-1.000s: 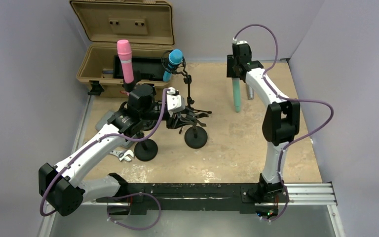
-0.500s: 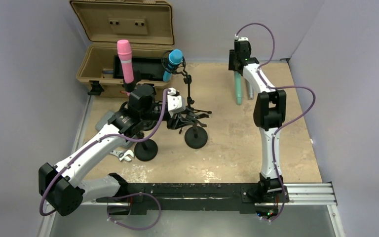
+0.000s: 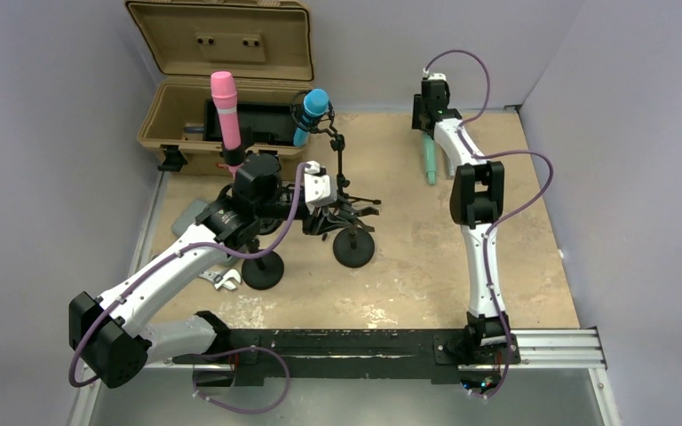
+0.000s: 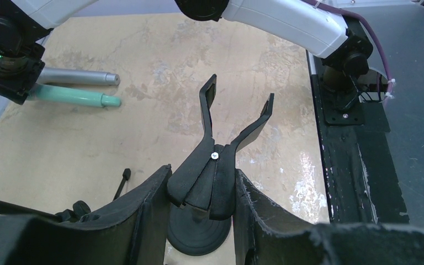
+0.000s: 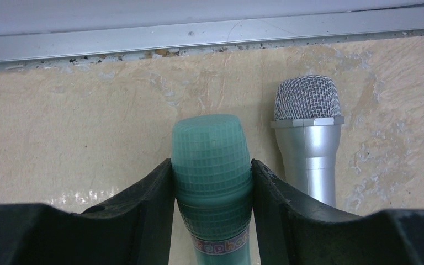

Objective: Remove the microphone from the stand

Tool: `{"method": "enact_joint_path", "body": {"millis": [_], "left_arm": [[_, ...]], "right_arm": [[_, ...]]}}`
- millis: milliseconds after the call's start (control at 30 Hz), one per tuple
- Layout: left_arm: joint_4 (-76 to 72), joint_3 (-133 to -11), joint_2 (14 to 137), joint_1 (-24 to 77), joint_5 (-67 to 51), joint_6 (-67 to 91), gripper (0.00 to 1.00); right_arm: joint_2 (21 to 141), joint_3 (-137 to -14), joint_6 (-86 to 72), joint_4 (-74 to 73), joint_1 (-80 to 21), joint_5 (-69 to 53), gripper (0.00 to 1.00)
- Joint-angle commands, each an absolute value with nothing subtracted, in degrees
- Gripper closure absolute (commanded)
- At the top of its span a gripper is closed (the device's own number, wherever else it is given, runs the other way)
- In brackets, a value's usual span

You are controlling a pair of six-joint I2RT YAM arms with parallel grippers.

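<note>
The bare tabletop beside the silver microphone is just below my right gripper, so my gripper will move down a little to that spot next and let go of the green microphone's head.
My right gripper is at the far back of the table, shut on the head of a green microphone, which lies low along the table beside a silver microphone. My left gripper is shut on the black fork-shaped clip of an empty stand with a round base. The clip's two prongs stand open and hold nothing. A pink microphone stands upright in another stand. A blue microphone sits in a tripod stand.
An open tan case stands at the back left. A second round stand base and a wrench lie near my left arm. The back wall rail is just beyond the green microphone.
My right arm has stretched toward the back wall, carrying the green microphone back and down beside the silver one. My left gripper has shifted slightly right on the clip.
</note>
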State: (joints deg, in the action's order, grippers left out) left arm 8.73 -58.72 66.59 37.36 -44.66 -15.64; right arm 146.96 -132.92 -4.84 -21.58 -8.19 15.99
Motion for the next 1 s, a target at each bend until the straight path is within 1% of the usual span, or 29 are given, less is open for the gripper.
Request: {"method": "enact_joint_path", "body": {"millis": [0, 167, 467, 567, 633, 733, 800, 867, 900, 967], "left_arm": [[9.7, -60.4, 65.8, 38.3, -46.3, -15.0, 1.00], [9.7, -60.4, 66.0, 38.5, -46.5, -14.9, 1.00], [9.9, -60.4, 66.2, 38.9, -46.0, -15.0, 1.00], [9.9, -60.4, 66.4, 39.0, -45.9, -15.1, 1.00], [9.9, -60.4, 66.5, 39.1, -45.9, -15.0, 1.00], [9.9, -60.5, 66.8, 39.2, -45.9, -14.9, 1.00], [9.9, -60.6, 66.9, 39.2, -45.8, -14.7, 1.00], [9.7, -60.8, 67.2, 39.3, -45.4, -14.3, 1.00], [9.7, -60.9, 67.3, 39.3, -45.2, -14.0, 1.00], [9.7, -61.2, 67.6, 39.3, -44.8, -13.4, 1.00]], "right_arm": [[147.9, -137.3, -4.3, -18.4, -8.3, 17.2, 0.93], [149.7, -138.4, -3.4, -18.0, -8.3, 17.4, 0.84], [153.3, -139.3, -2.7, -18.3, -8.2, 17.2, 0.77], [154.3, -140.3, -2.5, -18.9, -8.2, 17.0, 0.71], [154.4, -140.9, -2.4, -19.2, -8.2, 16.9, 0.63], [153.5, -143.4, -2.3, -20.8, -8.3, 16.4, 0.46], [151.5, -144.8, -2.5, -22.0, -8.4, 16.2, 0.26], [147.4, -144.0, -2.9, -22.0, -8.6, 15.4, 0.09], [145.1, -143.3, -3.0, -22.0, -8.7, 15.1, 0.06], [140.1, -141.1, -3.8, -22.8, -8.9, 15.0, 0.04]]}}
